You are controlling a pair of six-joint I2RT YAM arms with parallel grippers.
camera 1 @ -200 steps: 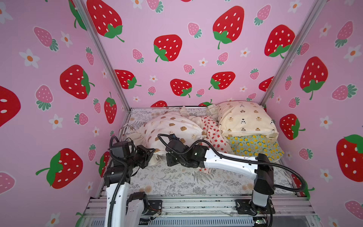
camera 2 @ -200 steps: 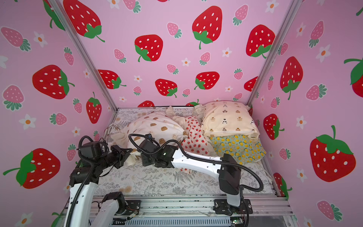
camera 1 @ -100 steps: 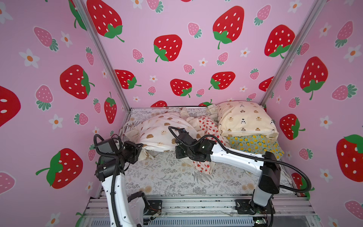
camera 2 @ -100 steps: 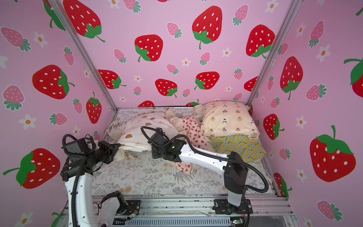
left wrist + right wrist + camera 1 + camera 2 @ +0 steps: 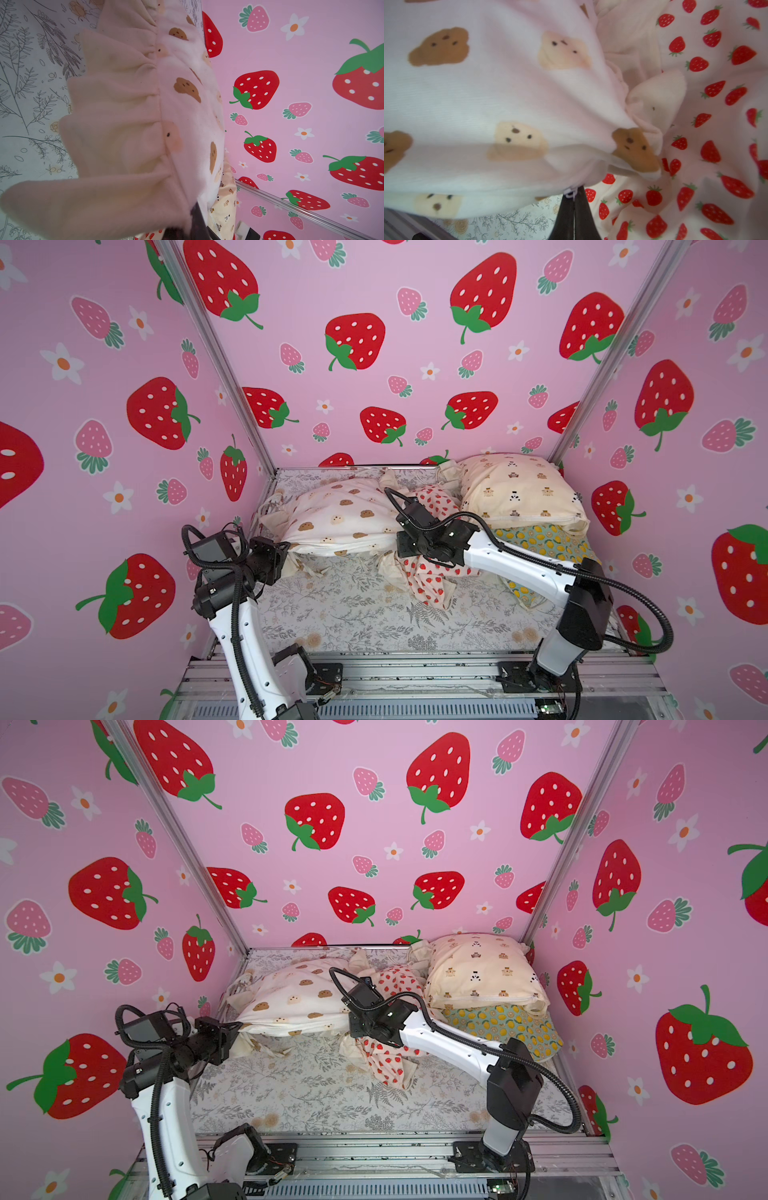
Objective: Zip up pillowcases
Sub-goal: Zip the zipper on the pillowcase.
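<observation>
My right gripper draws outward along the seam to the pillowcase's brown-faced corner point(image 5: 646, 164) next and releases the zipper pull point(image 5: 571, 191). That corner lies outward of the gripper.
The white pillowcase with brown bear faces point(image 5: 340, 518) point(image 5: 291, 1002) lies stuffed at the back left, stretched between my grippers. At its left end my left gripper point(image 5: 289, 549) point(image 5: 239, 1027) point(image 5: 196, 209) is shut on the corner, where the cream ruffle point(image 5: 116, 124) meets the seam. My right gripper point(image 5: 398, 537) point(image 5: 351, 1023) point(image 5: 574, 194) is shut on a small pale zipper pull point(image 5: 571, 191) at its right end. The strawberry pillowcase point(image 5: 428, 572) point(image 5: 706, 124) lies crumpled under the right arm. The cream small-bear pillowcase point(image 5: 519, 489) rests on the lemon one point(image 5: 544, 543) at the back right.
The grey fern-print sheet point(image 5: 353, 614) covers the floor. Pink strawberry walls close in the left, back and right. A metal rail point(image 5: 415, 672) with both arm bases runs along the front.
The two grippers were close together in the middle; the right one has slid right along the bear-face pillowcase's front edge and the left one has drawn back left, widening the gap.
</observation>
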